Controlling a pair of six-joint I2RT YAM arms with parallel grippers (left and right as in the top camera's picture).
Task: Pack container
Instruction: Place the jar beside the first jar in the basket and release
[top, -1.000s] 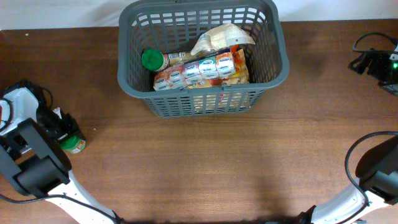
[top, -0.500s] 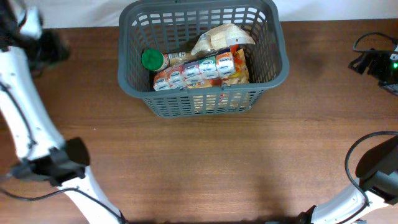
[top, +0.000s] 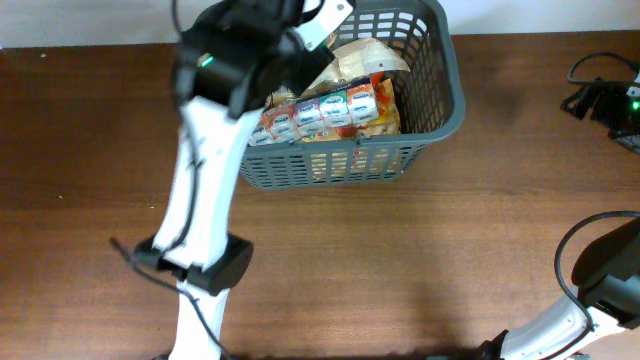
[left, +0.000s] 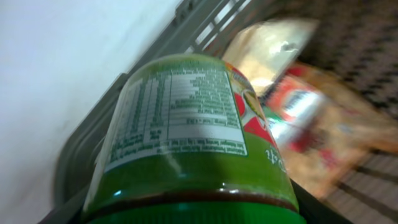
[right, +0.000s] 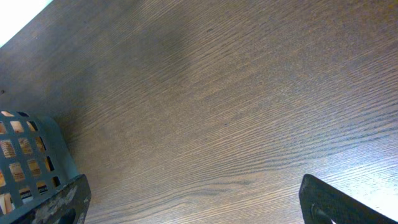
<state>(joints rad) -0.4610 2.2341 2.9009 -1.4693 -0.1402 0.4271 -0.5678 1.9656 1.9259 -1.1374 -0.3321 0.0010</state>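
My left gripper still holds the jar above the things in the basket, so it needs to move down next into the space beside the tan bag and the multipack and let go of the jar.
The dark grey lattice basket stands at the back middle of the table. It holds a red-and-white multipack and a tan bag. My left gripper is over the basket's left part, shut on a green-labelled jar that fills the left wrist view. Past the jar that view shows the basket wall, the bag and the multipack. My right gripper is open and empty above bare table, with a basket corner at its left. The arm hides the basket's left inside.
A black device with a green light and a cable sits at the right edge. The right arm's base and cable are at the front right. The left arm's body stretches across the table's left middle.
My left arm has swung from the table's left edge up and over to the basket's left part, carrying the jar. The right arm has not moved.
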